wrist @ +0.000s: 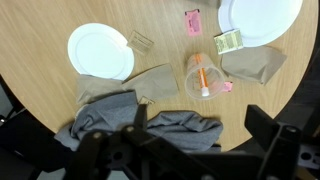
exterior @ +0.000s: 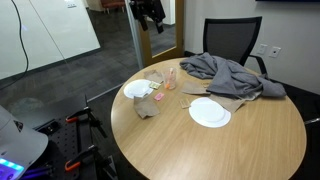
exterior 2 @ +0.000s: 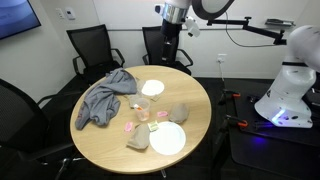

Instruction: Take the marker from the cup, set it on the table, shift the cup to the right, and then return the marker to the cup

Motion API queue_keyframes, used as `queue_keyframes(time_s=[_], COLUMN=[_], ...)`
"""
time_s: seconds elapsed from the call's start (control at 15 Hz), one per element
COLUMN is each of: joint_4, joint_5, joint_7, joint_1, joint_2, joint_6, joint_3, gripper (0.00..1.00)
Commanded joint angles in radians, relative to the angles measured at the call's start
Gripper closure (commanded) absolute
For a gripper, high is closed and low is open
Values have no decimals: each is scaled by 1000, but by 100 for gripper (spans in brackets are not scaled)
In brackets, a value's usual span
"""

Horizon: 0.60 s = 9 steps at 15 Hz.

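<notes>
The robot's gripper is going to move down and outward next, with its fingers around the orange marker's upper end, since the cup's open top leaves that end reachable from above.
The clear cup (wrist: 203,78) stands on the round tan table (wrist: 170,40) with the orange marker (wrist: 201,74) leaning inside it. In an exterior view the cup (exterior: 170,78) sits between the two white plates, near the grey cloth. My gripper (wrist: 178,150) hangs high above the table, open and holding nothing; its dark fingers (wrist: 275,135) frame the bottom of the wrist view, well short of the cup. In both exterior views the gripper (exterior: 150,14) (exterior 2: 169,52) is far above the table's back edge.
Two white plates (wrist: 100,50) (wrist: 258,20) flank the cup. A crumpled grey cloth (wrist: 150,125) lies close by. Brown napkins (wrist: 125,85) (wrist: 252,65) and small pink items (wrist: 193,22) are scattered around. Black chairs (exterior 2: 88,45) ring the table.
</notes>
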Motion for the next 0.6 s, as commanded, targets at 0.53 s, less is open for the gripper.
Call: queue_keyframes(time_s=[0.53], joint_4=[155], joint_5=[-46], joint_7=[114], joint_1=[34], joint_2=[290], joint_6=[80], joint_3=[29], gripper=[0])
